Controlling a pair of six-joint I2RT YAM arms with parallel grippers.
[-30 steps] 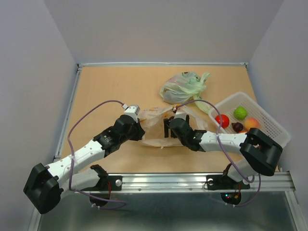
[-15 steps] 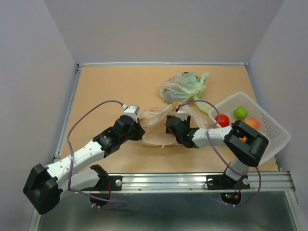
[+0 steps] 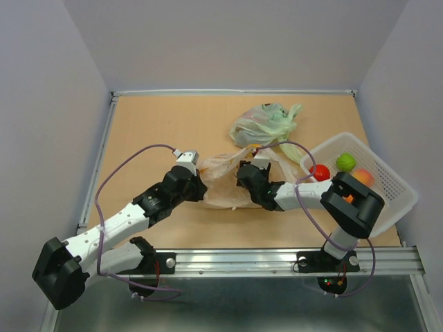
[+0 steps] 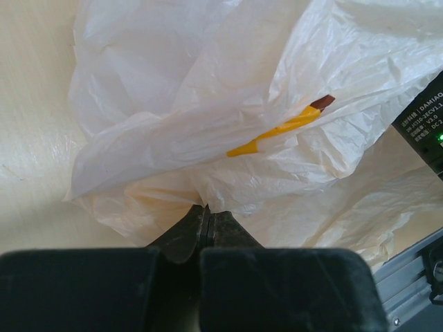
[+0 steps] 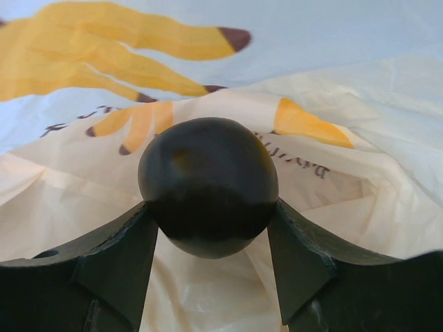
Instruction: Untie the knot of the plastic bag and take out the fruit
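Observation:
Next, my right gripper will lift clear, cross right in the top view to the basket already holding fruit, and lower beside the red fruit to release.
The peach-orange plastic bag [image 3: 220, 185] lies crumpled mid-table, its mouth facing right. My left gripper [image 3: 201, 185] is shut on a fold of its left edge; in the left wrist view the jaws [image 4: 206, 211] meet on the thin plastic bag [image 4: 208, 104]. My right gripper [image 3: 244, 180] reaches into the bag from the right. In the right wrist view a dark round fruit [image 5: 208, 176] sits between the right gripper [image 5: 211, 207] fingers, both pressing its sides. The knot is not in view.
A pale green tied bag [image 3: 263, 124] lies behind the orange one. At the right stands a white basket [image 3: 333, 142] holding a red fruit [image 3: 320, 172], a green fruit [image 3: 345, 162] and an orange fruit [image 3: 363, 178]. Grey walls surround the table.
My right gripper has moved a little further back in the bag and its jaws have narrowed onto the dark fruit. The right elbow swung left. The left gripper has kept its hold.

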